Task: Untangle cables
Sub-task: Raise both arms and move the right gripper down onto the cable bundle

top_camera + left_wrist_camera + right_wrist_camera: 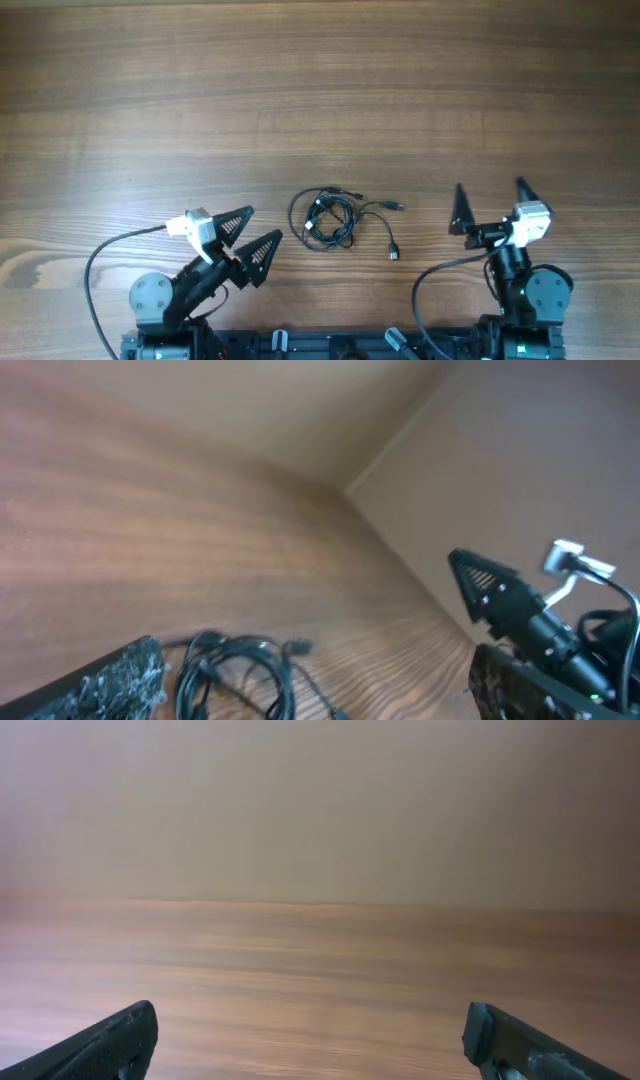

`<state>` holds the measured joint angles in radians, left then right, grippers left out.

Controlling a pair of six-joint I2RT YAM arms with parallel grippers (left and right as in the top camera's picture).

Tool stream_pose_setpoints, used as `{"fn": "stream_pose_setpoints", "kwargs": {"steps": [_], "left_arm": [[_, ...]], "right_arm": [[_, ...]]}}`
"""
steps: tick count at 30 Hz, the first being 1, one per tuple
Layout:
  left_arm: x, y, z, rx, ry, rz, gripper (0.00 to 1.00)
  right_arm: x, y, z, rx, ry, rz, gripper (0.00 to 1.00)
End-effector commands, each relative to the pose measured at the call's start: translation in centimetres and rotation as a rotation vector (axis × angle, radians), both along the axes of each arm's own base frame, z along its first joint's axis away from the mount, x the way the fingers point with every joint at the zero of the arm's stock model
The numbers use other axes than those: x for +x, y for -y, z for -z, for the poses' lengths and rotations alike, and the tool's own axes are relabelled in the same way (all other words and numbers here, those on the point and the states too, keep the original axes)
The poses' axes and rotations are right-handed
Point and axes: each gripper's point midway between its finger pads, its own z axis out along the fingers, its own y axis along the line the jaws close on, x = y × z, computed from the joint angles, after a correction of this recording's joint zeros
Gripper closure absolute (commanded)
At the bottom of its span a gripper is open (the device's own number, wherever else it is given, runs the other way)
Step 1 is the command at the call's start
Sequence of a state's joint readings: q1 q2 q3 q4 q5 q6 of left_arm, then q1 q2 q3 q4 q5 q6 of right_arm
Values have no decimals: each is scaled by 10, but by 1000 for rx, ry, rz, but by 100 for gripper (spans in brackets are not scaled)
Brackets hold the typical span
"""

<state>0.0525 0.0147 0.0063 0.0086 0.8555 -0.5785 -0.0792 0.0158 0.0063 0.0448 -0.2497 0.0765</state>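
My right gripper faces bare wood, so next I will swing it to the left in the overhead view and lower it, with its fingers turning down, onto the cable parts on the plug side of the tangle.
The cables (325,218) lie in a small black tangle on the wooden table, between the two arms. Two loose plug ends (393,250) trail off to its right. My left gripper (264,224) is open just left of the tangle, pointing at it without touching it. In the left wrist view the cables (235,670) lie between the open fingers (110,685), close to the left one. My right gripper (490,186) is open to the right of the cables and points away across the table. The right wrist view shows its fingers (125,1035) wide apart over bare wood, with no cable in sight.
The wooden table (320,90) stretches far beyond the tangle. Thick black arm cables (95,270) loop beside each arm base at the near edge. The right arm's fingers (495,595) show in the left wrist view.
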Motion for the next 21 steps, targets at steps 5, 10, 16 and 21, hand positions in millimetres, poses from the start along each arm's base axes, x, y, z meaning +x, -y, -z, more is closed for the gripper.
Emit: {"fn": "stream_pose_setpoints", "kwargs": {"steps": [5, 10, 16, 21], "left_arm": [[-15, 0, -95, 27, 251, -3, 0], [7, -8, -143, 155, 194, -48, 0], [59, -32, -131, 256, -404, -110, 0], [63, -24, -65, 244, -858, 33, 0]], "right_arm": [[-72, -58, -154, 151, 472, -415, 0], [-87, -59, -205, -52, 341, -334, 0], [-80, -64, -236, -71, -60, -369, 0], [-101, -130, -243, 245, -402, -1008, 0]]}}
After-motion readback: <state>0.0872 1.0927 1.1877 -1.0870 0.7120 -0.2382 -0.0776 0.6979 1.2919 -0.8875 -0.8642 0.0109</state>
